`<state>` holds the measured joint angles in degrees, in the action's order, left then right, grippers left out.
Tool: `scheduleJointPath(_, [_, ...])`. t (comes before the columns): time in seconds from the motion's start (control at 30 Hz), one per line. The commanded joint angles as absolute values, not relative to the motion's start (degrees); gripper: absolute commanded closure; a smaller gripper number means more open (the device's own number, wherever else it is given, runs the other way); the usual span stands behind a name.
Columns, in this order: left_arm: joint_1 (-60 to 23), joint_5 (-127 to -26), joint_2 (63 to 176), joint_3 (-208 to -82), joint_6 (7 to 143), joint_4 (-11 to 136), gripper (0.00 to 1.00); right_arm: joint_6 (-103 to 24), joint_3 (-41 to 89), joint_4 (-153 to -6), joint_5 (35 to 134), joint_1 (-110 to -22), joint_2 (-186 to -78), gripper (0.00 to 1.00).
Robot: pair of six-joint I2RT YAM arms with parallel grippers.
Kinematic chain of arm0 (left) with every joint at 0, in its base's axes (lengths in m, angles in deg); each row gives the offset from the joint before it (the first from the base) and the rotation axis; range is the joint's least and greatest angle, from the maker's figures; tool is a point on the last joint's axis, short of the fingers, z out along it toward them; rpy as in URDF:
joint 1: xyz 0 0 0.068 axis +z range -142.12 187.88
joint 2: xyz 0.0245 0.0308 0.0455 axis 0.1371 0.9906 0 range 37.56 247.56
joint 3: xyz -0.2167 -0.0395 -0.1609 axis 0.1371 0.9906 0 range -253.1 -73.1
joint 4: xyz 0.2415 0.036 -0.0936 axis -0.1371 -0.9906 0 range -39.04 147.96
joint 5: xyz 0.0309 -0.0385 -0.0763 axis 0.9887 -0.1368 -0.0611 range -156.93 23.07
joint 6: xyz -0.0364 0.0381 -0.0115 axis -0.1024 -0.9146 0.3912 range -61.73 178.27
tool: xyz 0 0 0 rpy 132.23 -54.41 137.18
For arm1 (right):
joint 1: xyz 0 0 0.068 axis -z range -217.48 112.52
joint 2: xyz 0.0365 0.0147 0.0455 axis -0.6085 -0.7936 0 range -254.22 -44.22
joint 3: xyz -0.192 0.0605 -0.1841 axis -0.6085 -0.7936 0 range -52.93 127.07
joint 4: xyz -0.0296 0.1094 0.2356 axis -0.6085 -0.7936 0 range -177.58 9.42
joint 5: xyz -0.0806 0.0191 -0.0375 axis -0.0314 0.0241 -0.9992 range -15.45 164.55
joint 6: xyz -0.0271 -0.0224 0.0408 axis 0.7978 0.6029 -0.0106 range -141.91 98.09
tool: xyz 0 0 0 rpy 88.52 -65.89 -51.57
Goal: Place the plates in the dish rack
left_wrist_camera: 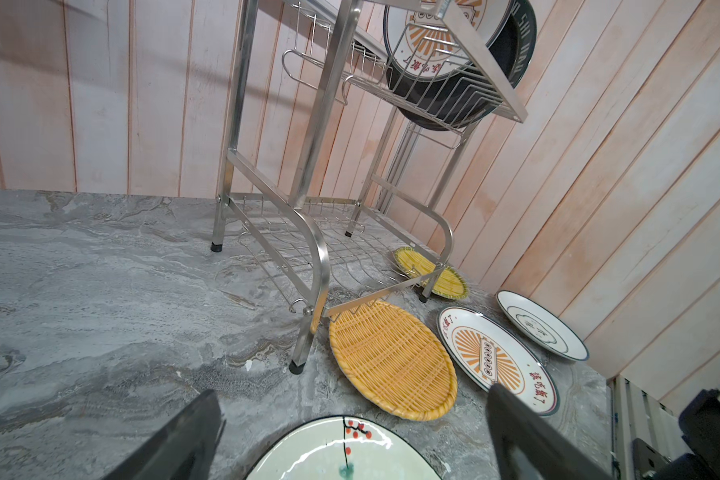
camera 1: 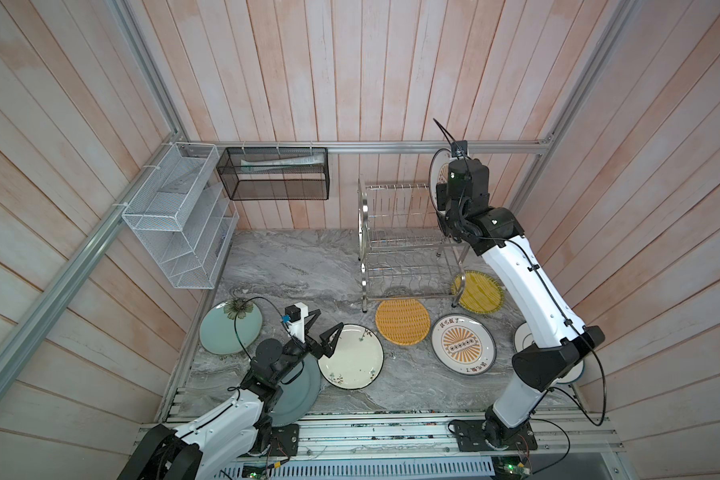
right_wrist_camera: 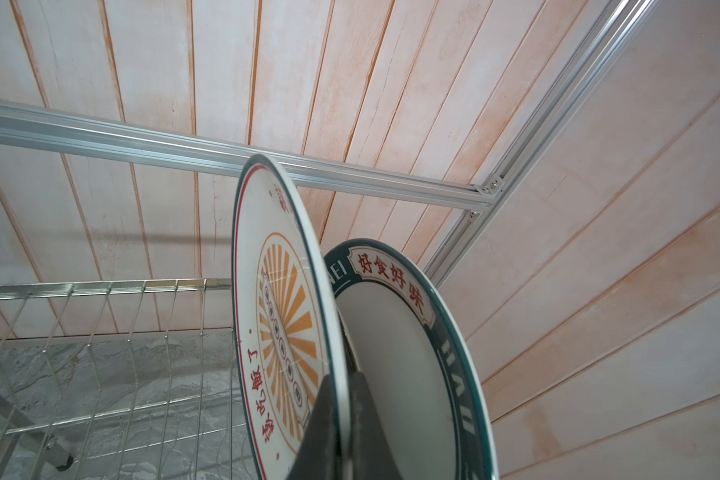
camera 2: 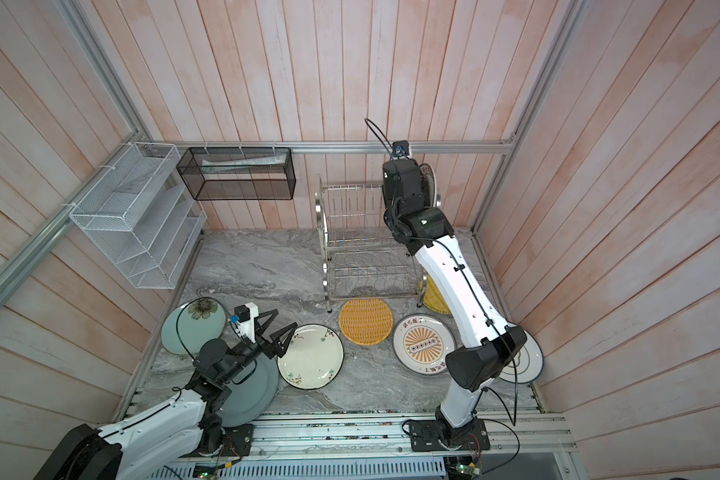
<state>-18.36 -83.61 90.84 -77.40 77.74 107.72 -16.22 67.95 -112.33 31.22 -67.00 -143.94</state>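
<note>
My right gripper is above the wire slots of the upper level. Next it needs to lower the upright sunburst plate into them beside the lettered plate and let go of the sunburst plate's rim.
My right gripper (right_wrist_camera: 341, 382) is shut on the rim of a white sunburst plate (right_wrist_camera: 275, 311), held upright over the upper tier of the steel dish rack (camera 1: 404, 232). Beside it a dark-rimmed lettered plate (right_wrist_camera: 412, 353) stands in the same tier. My left gripper (camera 1: 330, 319) hangs open just above the near edge of the cream floral plate (camera 1: 352, 357), touching nothing. On the table lie an orange woven plate (camera 1: 403, 321), a yellow woven plate (camera 1: 479, 293), a second sunburst plate (camera 1: 463, 344), a teal flower plate (camera 1: 229, 328) and a grey-blue plate (camera 1: 304, 390) under my left arm.
A blue-ringed white plate (camera 1: 522, 336) lies partly behind my right arm. A white mesh organizer (camera 1: 179, 224) and a black mesh basket (camera 1: 273, 178) hang on the walls at the back left. The plank wall stands close to the right of the rack.
</note>
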Motion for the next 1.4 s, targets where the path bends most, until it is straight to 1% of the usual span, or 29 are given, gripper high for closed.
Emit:
scheduleJointPath(0.0, [-18.14,-84.15,91.3,-77.92,76.76,108.41,0.0,-14.61,68.81,-110.24,27.62,-67.63,-144.07,1.0])
scheduleJointPath(0.5, [-18.07,-84.07,92.15,-78.58,76.95,107.53,0.0,-17.16,64.61,-112.71,30.0,-67.61,-142.83,1.0])
scheduleJointPath(0.97, [-18.11,-84.08,93.39,-79.33,76.96,106.75,0.0,-21.77,63.3,-118.64,32.16,-67.71,-141.32,1.0])
scheduleJointPath(1.37, [-18.11,-83.88,93.81,-79.71,76.86,106.13,0.0,-24.44,63.82,-122.71,30.34,-69.89,-141.35,1.0])
